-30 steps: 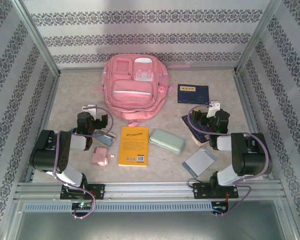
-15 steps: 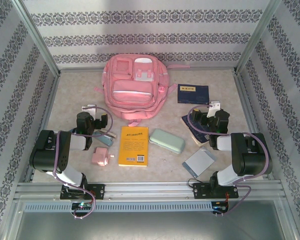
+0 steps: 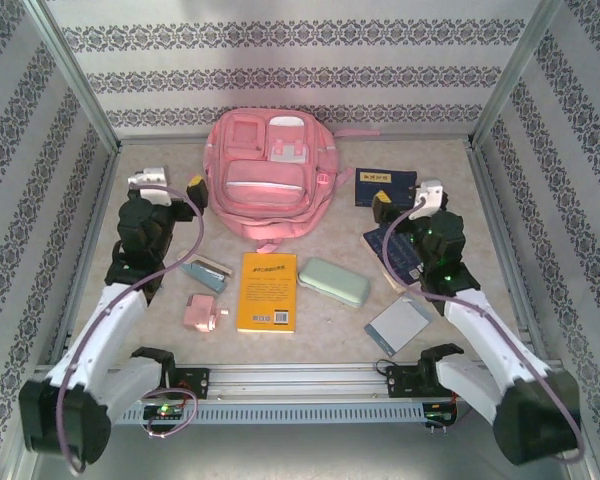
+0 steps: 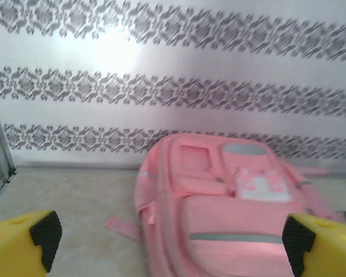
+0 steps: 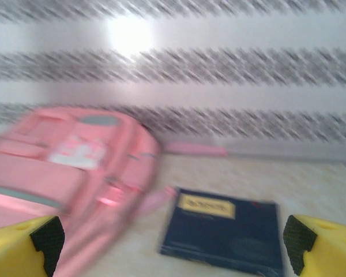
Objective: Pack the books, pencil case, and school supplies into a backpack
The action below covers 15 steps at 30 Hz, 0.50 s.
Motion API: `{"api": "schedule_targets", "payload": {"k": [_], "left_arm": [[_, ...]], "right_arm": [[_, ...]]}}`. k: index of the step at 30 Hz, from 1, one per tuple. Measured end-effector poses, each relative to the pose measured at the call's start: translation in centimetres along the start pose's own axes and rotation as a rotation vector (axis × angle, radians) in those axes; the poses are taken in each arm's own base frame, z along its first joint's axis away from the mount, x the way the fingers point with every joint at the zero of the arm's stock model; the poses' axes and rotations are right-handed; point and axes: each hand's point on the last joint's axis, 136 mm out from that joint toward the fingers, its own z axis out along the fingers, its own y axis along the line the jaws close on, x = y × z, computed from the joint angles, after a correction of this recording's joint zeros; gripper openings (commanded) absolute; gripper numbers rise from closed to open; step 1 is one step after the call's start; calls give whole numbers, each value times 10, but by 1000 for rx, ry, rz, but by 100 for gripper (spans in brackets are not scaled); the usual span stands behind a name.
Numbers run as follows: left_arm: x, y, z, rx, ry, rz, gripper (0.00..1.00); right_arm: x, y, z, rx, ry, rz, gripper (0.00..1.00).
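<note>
The backpack's pink seam strip comes next for my left gripper. It first swings over the large pocket's edge, then tips its open fingers down and lowers them.
The pink backpack point(image 3: 270, 175) lies flat at the back of the table, front pockets up. My left gripper point(image 3: 170, 192) hovers open just left of it, and the left wrist view looks at the backpack point(image 4: 236, 219) between wide-apart fingertips point(image 4: 43, 238). My right gripper point(image 3: 405, 202) is open beside a navy book point(image 3: 386, 187); that book point(image 5: 225, 228) and the backpack point(image 5: 63, 167) show blurred in the right wrist view. A second navy book point(image 3: 395, 258) lies partly under the right arm. The yellow book point(image 3: 267, 291), mint pencil case point(image 3: 333, 281), pink boxy item point(image 3: 200, 313), teal piece point(image 3: 205, 272) and grey-blue pad point(image 3: 398, 326) lie near the front.
Patterned walls and metal frame posts point(image 3: 85, 95) enclose the table on three sides. A pink strap point(image 4: 124, 226) trails from the backpack's left side. A metal rail point(image 3: 300, 378) runs along the near edge by the arm bases.
Both arms have unfolded from their tucked pose and reached forward and up. The left gripper moved toward the backpack's left side, the right toward the far navy book. No object has moved.
</note>
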Motion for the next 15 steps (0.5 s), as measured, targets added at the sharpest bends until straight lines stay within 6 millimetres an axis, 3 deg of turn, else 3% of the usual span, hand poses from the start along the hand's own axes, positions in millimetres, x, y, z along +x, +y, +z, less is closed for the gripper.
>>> {"api": "schedule_targets", "payload": {"k": [2,4,6,8,9,11,15], "left_arm": [[-30,-28,-11,35,30,-17,99],[-54,-44,-13,45,82,-36,99],[-71,-45,-7,10,132,-46,99],[-71,-48,7,-6,191,-28,99],[-64,-49,14,-11,221,-22,99],[-31,-51,35,-25,334,-2,99],[50,-47,73,-61,563,-1,99]], "right_arm": [[-34,43,-20,-103,-33,-13,98],[-64,71,-40,-170,-55,-7,98],[-92,78,-53,-167,-58,35,98],[-111,64,-63,-104,-37,138,98],[-114,57,-65,-86,-28,171,98],[-113,43,-68,-68,-14,212,98],[-78,16,-56,-9,114,349,98]]}}
